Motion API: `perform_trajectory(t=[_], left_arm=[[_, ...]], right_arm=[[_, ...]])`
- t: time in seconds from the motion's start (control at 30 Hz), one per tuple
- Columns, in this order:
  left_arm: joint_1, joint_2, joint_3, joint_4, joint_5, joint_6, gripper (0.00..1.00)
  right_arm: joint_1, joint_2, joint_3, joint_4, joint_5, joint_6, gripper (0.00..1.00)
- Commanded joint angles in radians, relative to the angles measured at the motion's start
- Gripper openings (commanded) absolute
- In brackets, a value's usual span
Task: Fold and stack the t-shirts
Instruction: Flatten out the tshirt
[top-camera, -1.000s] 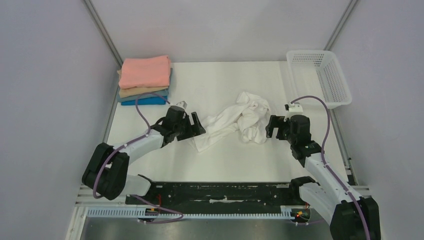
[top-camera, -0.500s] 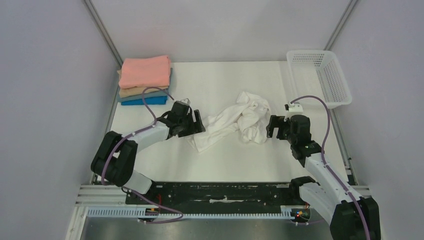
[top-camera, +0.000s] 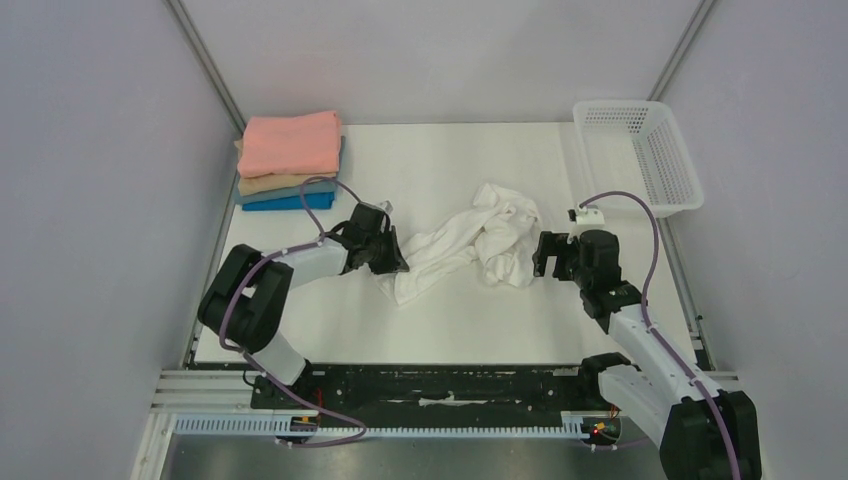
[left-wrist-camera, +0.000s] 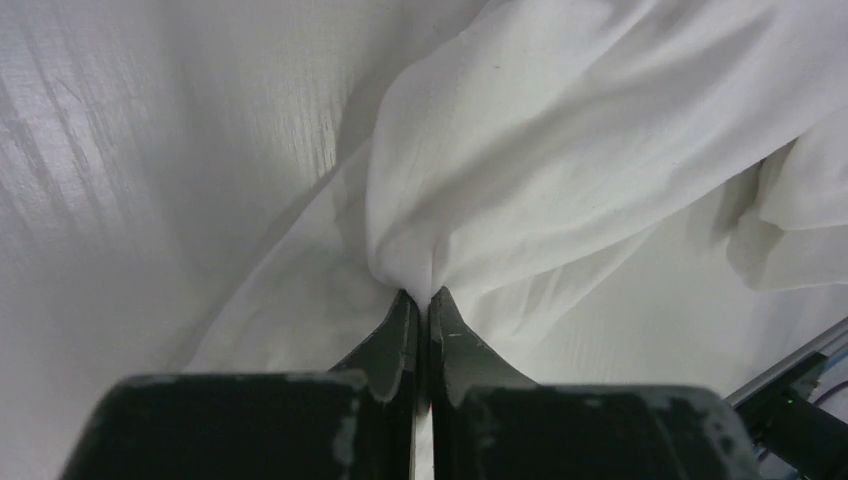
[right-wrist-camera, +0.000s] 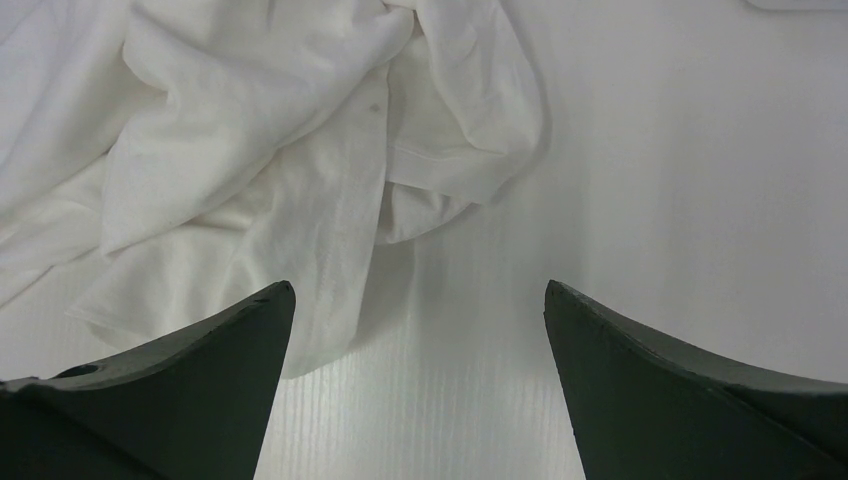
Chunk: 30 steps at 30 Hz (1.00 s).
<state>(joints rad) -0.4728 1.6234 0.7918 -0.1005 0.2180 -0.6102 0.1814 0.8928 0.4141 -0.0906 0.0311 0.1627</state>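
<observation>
My left gripper lifts next and carries the shirt up and to the left, since the shirt still lies bunched up. Then it will release the shirt while still high above the tabletop (top-camera: 341, 213), so that it comes down spread out.
A crumpled white t-shirt (top-camera: 470, 243) lies in the middle of the table. My left gripper (top-camera: 398, 262) is at its near-left end, shut on a pinched fold of the white t-shirt (left-wrist-camera: 480, 150), as the left wrist view shows with the gripper (left-wrist-camera: 421, 295) closed on cloth. My right gripper (top-camera: 541, 256) stands open just right of the shirt, low over the table. In the right wrist view that gripper (right-wrist-camera: 418, 290) has bare table between its fingers, with the white t-shirt (right-wrist-camera: 260, 150) ahead and left. A stack of folded t-shirts (top-camera: 288, 160) with salmon pink on top sits far left.
A white mesh basket (top-camera: 640, 152) stands at the far right corner. Grey walls close in both sides. A black rail (top-camera: 440, 390) runs along the near edge between the arm bases.
My left gripper has slid right onto the shirt's near-left end and shut on the cloth. The right arm has stayed put, still open.
</observation>
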Motion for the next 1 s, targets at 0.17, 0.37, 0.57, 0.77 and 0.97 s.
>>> perform_trajectory(t=[0.17,0.37,0.57,0.77,0.97], left_arm=[[-0.004,-0.134,-0.032,0.092,0.058,-0.014,0.02],[-0.004,-0.264,-0.091,0.153,0.056,-0.046,0.02],[-0.004,-0.32,-0.1,0.156,0.018,-0.045,0.02],[-0.003,-0.423,-0.039,0.071,-0.112,-0.019,0.02],[-0.003,-0.647,0.074,-0.089,-0.34,0.017,0.02]], right_arm=[[0.005,0.001,-0.019,0.029,-0.092,-0.003,0.97],[0.029,0.039,-0.101,0.198,-0.289,0.099,0.9],[0.077,0.17,-0.101,0.332,-0.23,0.109,0.67],[0.078,0.111,-0.015,0.25,-0.052,0.079,0.0],[0.078,-0.094,0.179,-0.005,0.329,0.017,0.0]])
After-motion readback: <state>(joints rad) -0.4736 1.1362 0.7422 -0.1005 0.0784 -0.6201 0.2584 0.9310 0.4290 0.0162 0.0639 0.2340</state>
